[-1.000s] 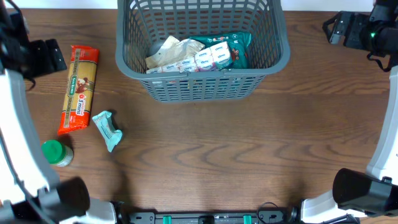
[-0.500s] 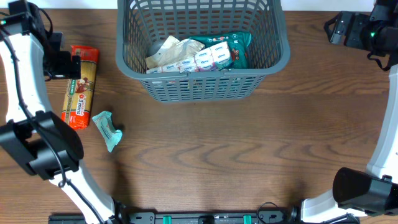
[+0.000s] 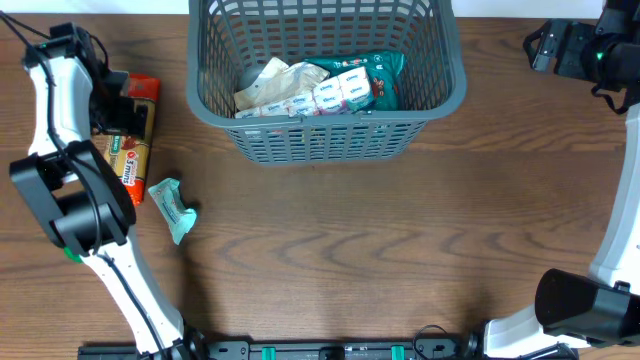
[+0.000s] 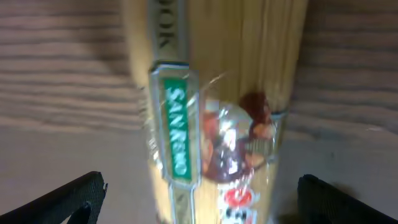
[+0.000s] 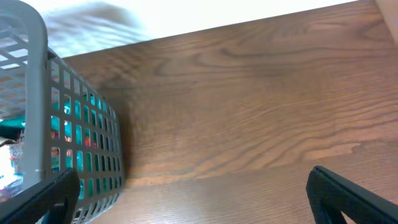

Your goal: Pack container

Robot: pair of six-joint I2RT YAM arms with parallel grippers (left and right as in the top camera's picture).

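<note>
I will next lower my left gripper onto the middle of the spaghetti packet directly below it, because its open fingers already straddle the packet's long sides.
The dark grey basket stands at the back middle of the table, with several snack packs inside. Its slotted wall also shows at the left of the right wrist view. A spaghetti packet lies on the table left of the basket. My left gripper is open right above it, a finger on each side; the left wrist view shows the packet between the fingers. My right gripper is open and empty at the back right, right of the basket.
A small teal pack lies on the table in front of the spaghetti. A green-lidded jar is mostly hidden behind the left arm at the left edge. Bare wood table spreads in front of the basket.
My left arm has swung in from the left edge and its gripper has come down over the upper end of the spaghetti packet. The right arm has not moved.
</note>
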